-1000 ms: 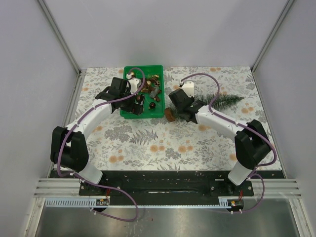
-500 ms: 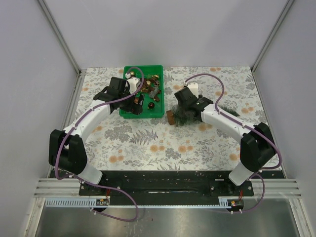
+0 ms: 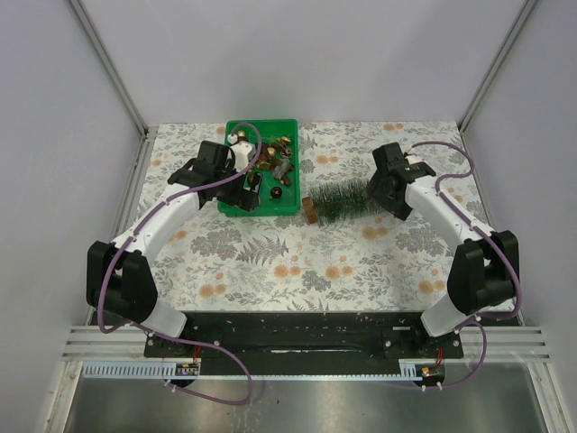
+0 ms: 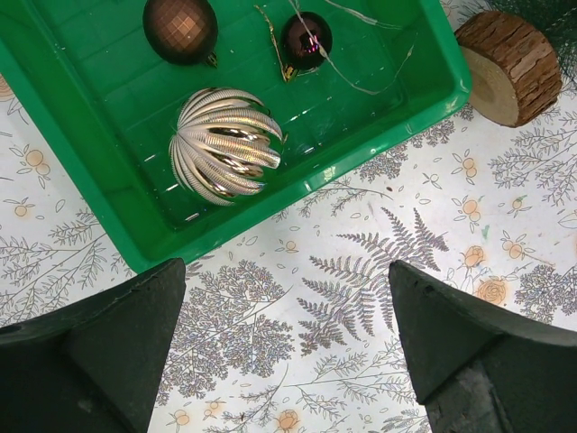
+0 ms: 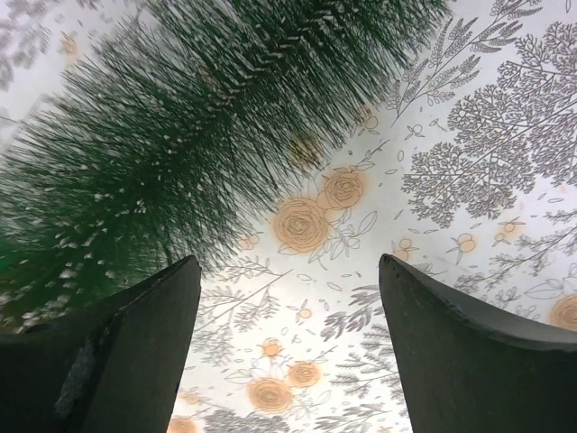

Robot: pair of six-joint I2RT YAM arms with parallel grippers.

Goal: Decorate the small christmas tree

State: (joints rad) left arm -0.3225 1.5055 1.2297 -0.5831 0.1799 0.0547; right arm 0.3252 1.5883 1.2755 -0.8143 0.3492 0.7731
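My right gripper will move away from my base and down to bring the tree's stem between its open fingers.
The small christmas tree (image 3: 343, 197) lies on its side on the patterned cloth, its wooden-slice base (image 3: 309, 209) beside the near right corner of the green tray (image 3: 295, 180). My right gripper (image 3: 379, 193) hangs open over the tip end. In the right wrist view the frosted branches (image 5: 207, 117) lie just beyond the open right gripper (image 5: 288, 343), with only cloth between the fingers. My left gripper (image 3: 247, 191) hovers open at the tray's near edge. The left wrist view shows a ridged champagne ball (image 4: 225, 144), a brown faceted ball (image 4: 180, 27) and a dark purple ball (image 4: 306, 38) in the tray.
Several more ornaments are piled in the far part of the tray (image 3: 275, 153). A thin wire or string (image 4: 361, 77) trails across the tray floor. The wooden base (image 4: 509, 63) sits just outside the tray's corner. White walls and metal posts border the table.
My right gripper has opened and let go of the tree, then slid right along it to the tip end. The tree now lies flat. The left arm has barely moved.
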